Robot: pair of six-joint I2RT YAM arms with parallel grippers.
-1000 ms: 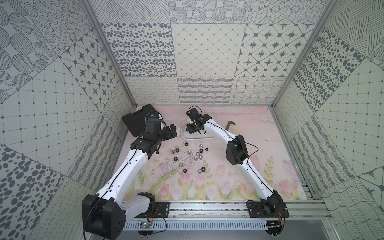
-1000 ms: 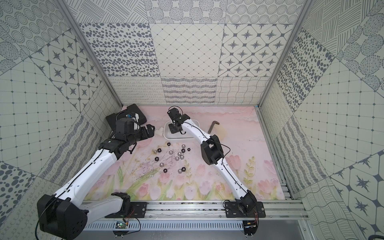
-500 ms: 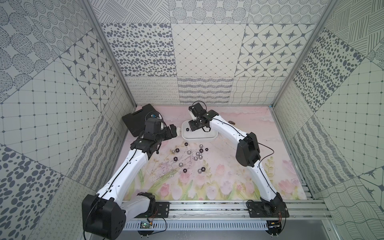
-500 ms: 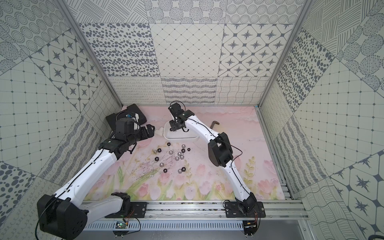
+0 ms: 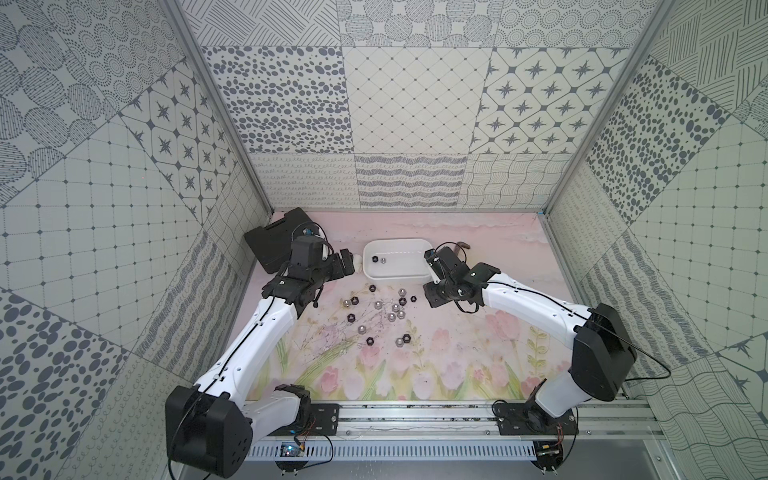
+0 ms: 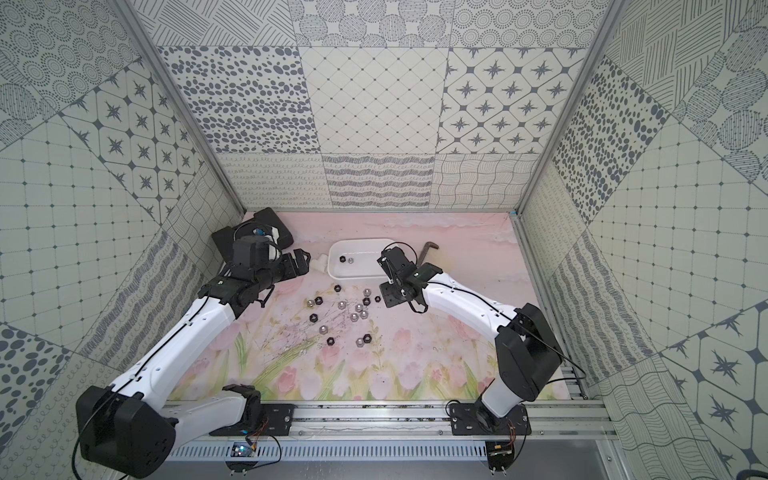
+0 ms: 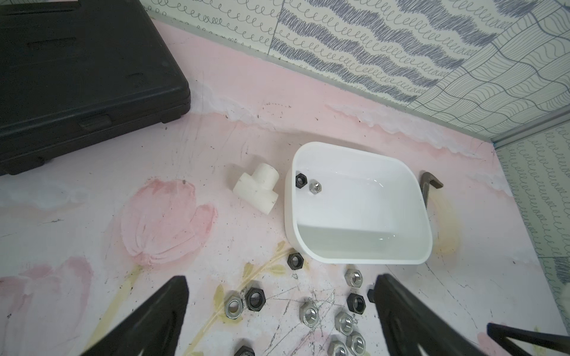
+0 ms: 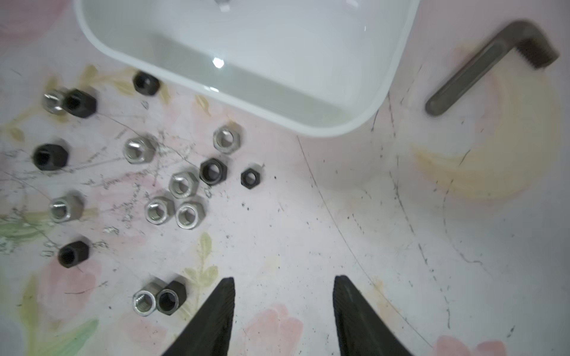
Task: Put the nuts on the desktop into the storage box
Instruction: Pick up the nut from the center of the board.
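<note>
My right gripper should move down toward the group of nuts and onto the small black nut at the cluster's edge (image 5: pixel 413 299) (image 8: pixel 250 178), because the bare desktop around it leaves room for both fingers.
Several black and silver nuts (image 5: pixel 392 307) lie scattered on the pink tulip desktop (image 5: pixel 457 353), just in front of the white storage box (image 5: pixel 395 241). Two nuts rest inside the box: a black one (image 7: pixel 300 180) and a silver one (image 7: pixel 315 187). My left gripper (image 7: pixel 280 289) hangs open above the left of the cluster, with loose nuts on the desktop below its gap. My right gripper (image 8: pixel 283 280) is open and empty, beside the box's near right corner (image 8: pixel 354 123) and to the right of the nuts (image 8: pixel 182 185). Both grippers show in both top views, left (image 5: pixel 347 266) and right (image 6: pixel 388 295).
A black plastic case (image 7: pixel 77 77) lies at the back left by the wall. Against the box's left side rests a white T-shaped fitting (image 7: pixel 257 191). A dark hex key (image 8: pixel 481 67) lies to the right of the box. Patterned walls close in three sides.
My right arm has drawn back from above the storage box to its near right corner, and its jaws stand wider. The left arm has not moved.
</note>
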